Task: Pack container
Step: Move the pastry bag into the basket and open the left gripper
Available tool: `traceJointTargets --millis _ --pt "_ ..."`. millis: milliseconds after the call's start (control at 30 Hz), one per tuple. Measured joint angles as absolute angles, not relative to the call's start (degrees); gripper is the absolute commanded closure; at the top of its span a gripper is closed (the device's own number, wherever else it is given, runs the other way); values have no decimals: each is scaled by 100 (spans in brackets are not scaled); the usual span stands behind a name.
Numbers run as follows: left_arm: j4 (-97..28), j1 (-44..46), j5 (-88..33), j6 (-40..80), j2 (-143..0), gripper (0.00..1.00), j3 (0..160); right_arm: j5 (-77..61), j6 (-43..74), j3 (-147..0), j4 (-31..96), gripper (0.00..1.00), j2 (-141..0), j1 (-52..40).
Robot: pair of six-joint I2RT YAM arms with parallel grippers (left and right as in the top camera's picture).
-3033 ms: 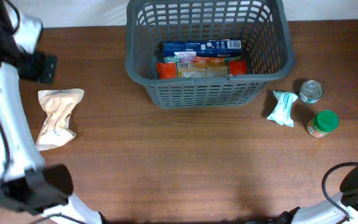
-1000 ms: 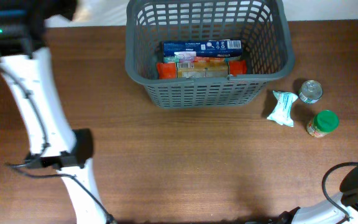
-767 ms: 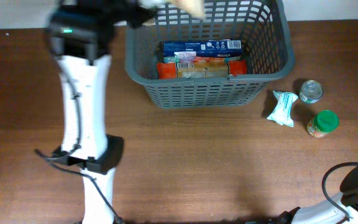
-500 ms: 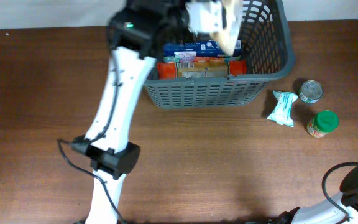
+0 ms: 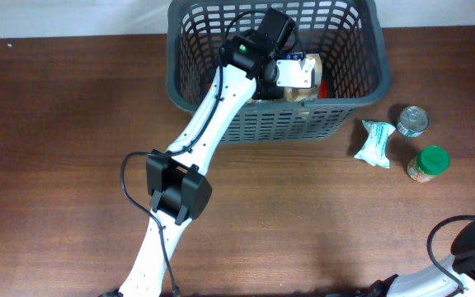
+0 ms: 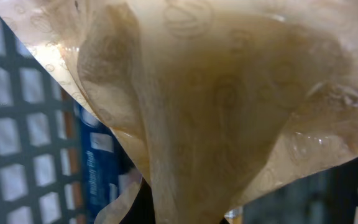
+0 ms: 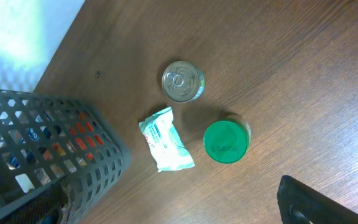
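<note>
My left gripper should next shift inside the basket to the right in the overhead view and release the bag in the open space at that end.
The container is a dark grey slotted basket at the back middle of the table. My left gripper reaches down inside it, shut on a crinkled beige bag. The bag fills the left wrist view and hides the fingers. Behind it show the basket lattice and a blue box. Orange and blue packages lie on the basket floor, mostly covered by the arm. My right gripper hangs over the table's near right; two dark fingers show, and nothing is held.
Right of the basket lie a teal-and-white packet, a silver can and a green-lidded jar. The right wrist view shows the same packet, can and jar, with the basket corner at left.
My left arm has swung from the table's far left across to the basket, carrying the beige bag, and has come down inside it. The right arm has not moved.
</note>
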State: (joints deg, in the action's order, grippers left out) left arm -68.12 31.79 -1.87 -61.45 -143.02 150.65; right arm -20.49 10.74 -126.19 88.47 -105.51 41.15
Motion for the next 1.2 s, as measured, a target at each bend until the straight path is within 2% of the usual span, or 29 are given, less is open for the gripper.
traceJointTargets --millis 533,600,633,700,733,767,833,867,1200 --pt "-6825 3411 -440 -5741 -14390 98 15061 -2049 1074 -12619 8844 1 -10551 4115" --pt "-6825 3454 -543 -5739 -14449 95 15061 -2049 1072 -12619 8844 1 -10551 4115" --pt "-6820 3470 -596 -5736 -14488 90 15061 -2049 1074 -12619 8844 1 -10551 4115" --pt "-6803 3494 -666 -5734 -14573 62 15061 -2049 1074 -12619 8844 1 -10551 4115" --pt "-6792 3498 -694 -5684 -14597 41 15058 -2049 1072 -12619 8844 1 -10551 4115" --pt "-6759 3509 -718 -5649 -14623 30 15056 -2049 1074 -12619 8844 1 -10551 4115" --pt "-6580 3516 -738 -5483 -14636 13 15056 -2049 1072 -12619 8844 1 -10551 4115" --pt "-6495 3516 -729 -5347 -14636 0 15058 -2049 1072 -12619 8844 1 -10551 4115" --pt "-6357 3391 -281 -3942 -14409 1 15865 -2049 1076 -12619 8844 1 -10551 4115"
